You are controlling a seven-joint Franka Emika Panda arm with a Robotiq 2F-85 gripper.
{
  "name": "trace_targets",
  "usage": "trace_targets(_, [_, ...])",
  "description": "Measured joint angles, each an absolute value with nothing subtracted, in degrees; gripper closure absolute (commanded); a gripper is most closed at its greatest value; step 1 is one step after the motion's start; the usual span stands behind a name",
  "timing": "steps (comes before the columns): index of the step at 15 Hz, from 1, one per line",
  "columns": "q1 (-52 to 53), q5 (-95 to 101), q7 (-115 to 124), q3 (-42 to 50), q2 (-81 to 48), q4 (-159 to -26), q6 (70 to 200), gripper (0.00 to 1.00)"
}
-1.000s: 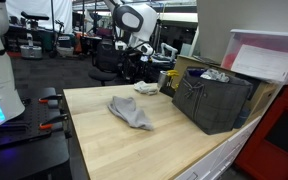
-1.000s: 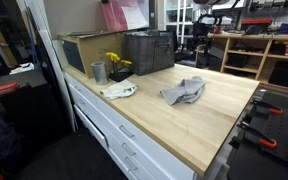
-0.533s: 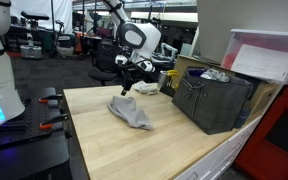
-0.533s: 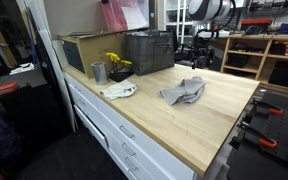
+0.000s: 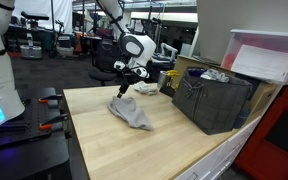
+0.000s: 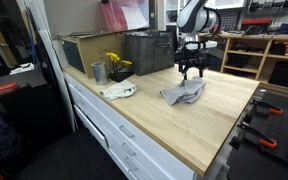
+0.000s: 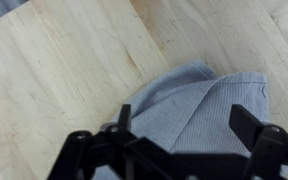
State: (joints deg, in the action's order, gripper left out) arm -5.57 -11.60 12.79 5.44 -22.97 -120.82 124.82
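The cloth's hemmed corner point(image 5: 121, 99) point(image 7: 242, 88) is off-center from my open fingers, so next I need to lower my gripper and move it to the right in the wrist view onto that corner.
A crumpled grey-blue cloth point(image 5: 132, 112) point(image 6: 182, 93) lies on the wooden table point(image 5: 104, 140), seen in both exterior views. My gripper point(image 5: 124, 88) point(image 6: 191, 75) hangs just above one end of the cloth, pointing down. In the wrist view the cloth point(image 7: 199, 100) fills the space under my gripper point(image 7: 184, 120). The two black fingers point(image 7: 249, 122) stand wide apart with nothing between them, so the gripper is open. I cannot tell whether the fingertips touch the fabric.
A dark grey crate point(image 5: 212, 100) point(image 6: 149, 52) stands at the table's far side beside a cardboard box point(image 6: 79, 50). A white rag point(image 6: 119, 91) point(image 5: 147, 88), a metal cup point(image 6: 98, 72) and yellow flowers point(image 6: 115, 62) sit near one end.
The arm has swung in from behind the table and come down over the cloth. The jaws have stayed open about as wide.
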Motion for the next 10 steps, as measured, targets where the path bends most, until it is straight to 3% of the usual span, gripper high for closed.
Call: trace_targets(10, [-2.18, -14.94, 13.97, 1.60, -29.41, -115.68, 124.78, 0.00])
